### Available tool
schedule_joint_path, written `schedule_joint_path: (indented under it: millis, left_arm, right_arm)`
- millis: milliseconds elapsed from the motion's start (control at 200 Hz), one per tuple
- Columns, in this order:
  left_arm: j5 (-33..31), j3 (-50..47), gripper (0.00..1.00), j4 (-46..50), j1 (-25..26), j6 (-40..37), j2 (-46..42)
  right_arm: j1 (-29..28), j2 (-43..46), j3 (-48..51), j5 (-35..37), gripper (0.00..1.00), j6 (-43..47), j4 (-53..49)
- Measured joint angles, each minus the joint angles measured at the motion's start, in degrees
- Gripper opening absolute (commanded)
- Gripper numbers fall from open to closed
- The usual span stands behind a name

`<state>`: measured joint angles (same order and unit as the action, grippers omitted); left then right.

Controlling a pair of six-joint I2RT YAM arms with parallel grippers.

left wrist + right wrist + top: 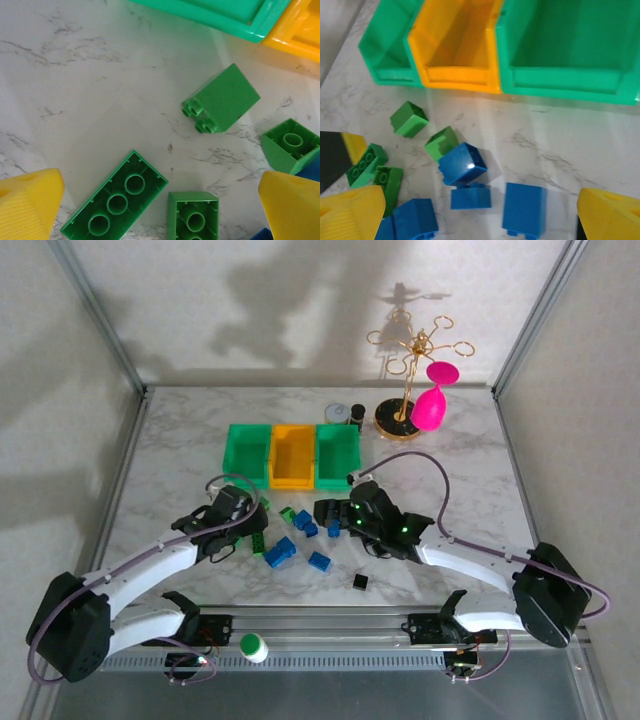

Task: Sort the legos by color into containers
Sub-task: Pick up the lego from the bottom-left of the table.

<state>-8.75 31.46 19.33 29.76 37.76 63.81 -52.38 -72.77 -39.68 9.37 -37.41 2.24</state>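
My left gripper moves down and slightly back astride the long sides of the upside-down green brick point(116, 202) next, since the brick still lies below its open fingers.
Three bins stand in a row: a green one point(248, 452), a yellow-orange one point(294, 455) and another green one point(338, 453). All look empty in the right wrist view. Loose legos lie in front of them. My left gripper point(160, 210) is open above a long upside-down green brick point(116, 202) and a short green brick point(194, 216). Two more green bricks point(222, 99) point(291, 145) lie beyond. My right gripper point(480, 217) is open over blue bricks point(462, 163) point(470, 196) point(524, 208). A black brick point(359, 582) lies nearer the table's front.
A gold stand holding a pink glass point(432, 405) and a small dark cylinder point(357, 412) stand behind the bins. A green-and-white cap point(254, 647) sits on the front rail. The two grippers point(252, 528) point(322, 515) hover close together.
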Motion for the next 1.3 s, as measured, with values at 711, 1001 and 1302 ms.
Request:
schedule_joint_path:
  millis: [711,1001,1302]
  left_arm:
    - [-2.23,-4.2,0.76,-1.31,0.04,3.91,3.48]
    - [-0.76,-4.92,0.72,-2.05,0.63,4.11,3.48]
    - [-0.28,-4.92,0.64,-3.19,1.11,4.09,5.27]
  right_arm:
    - [-3.39,-2.91,-1.7,3.1,0.99,-1.25,-0.66]
    - [-3.39,-4.07,-2.29,3.26,0.99,-1.44,-1.29]
    - [-3.43,-4.96,-2.67,3.37,0.99,-1.73,-1.42]
